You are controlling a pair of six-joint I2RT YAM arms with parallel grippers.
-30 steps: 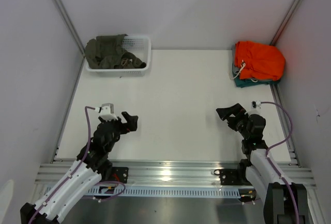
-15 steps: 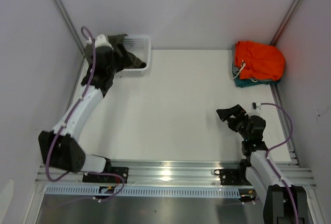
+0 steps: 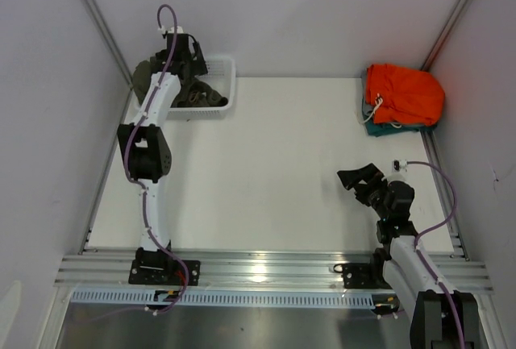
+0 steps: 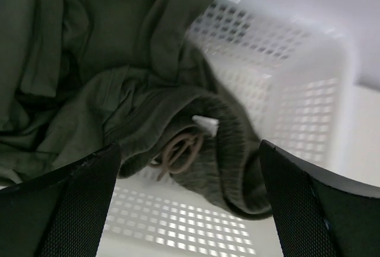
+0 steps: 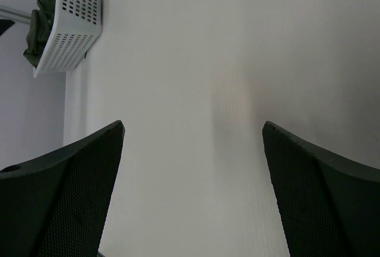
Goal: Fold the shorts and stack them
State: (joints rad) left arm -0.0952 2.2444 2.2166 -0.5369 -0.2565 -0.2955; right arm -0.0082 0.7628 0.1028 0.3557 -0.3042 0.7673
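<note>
The raised fold of cloth by the tan cord in the basket is below the open fingers of my left gripper. My left gripper should move down onto that fold next.
The olive-green shorts [image 3: 208,95] lie crumpled in a white mesh basket [image 3: 226,64] at the table's far left corner. My left arm is stretched out to it, and my left gripper [image 3: 190,60] hovers open just above the cloth. In the left wrist view the shorts [image 4: 113,61] fill only part of the basket [image 4: 297,108], leaving its right side bare, with the tan waist cord [image 4: 178,151] between the open fingers of the left gripper [image 4: 189,148]; nothing is held. My right gripper [image 3: 359,178] stands open and empty over bare table at the near right, as the right wrist view of the right gripper [image 5: 193,127] also shows.
Bright orange shorts [image 3: 405,91] sit folded on a teal garment [image 3: 379,130] at the far right corner. The right wrist view catches the basket [image 5: 71,19] far off. White walls enclose the table on three sides.
My left arm has swung from near its base out across the table to the basket and now hangs over the shorts, still open. The right arm has stayed put.
</note>
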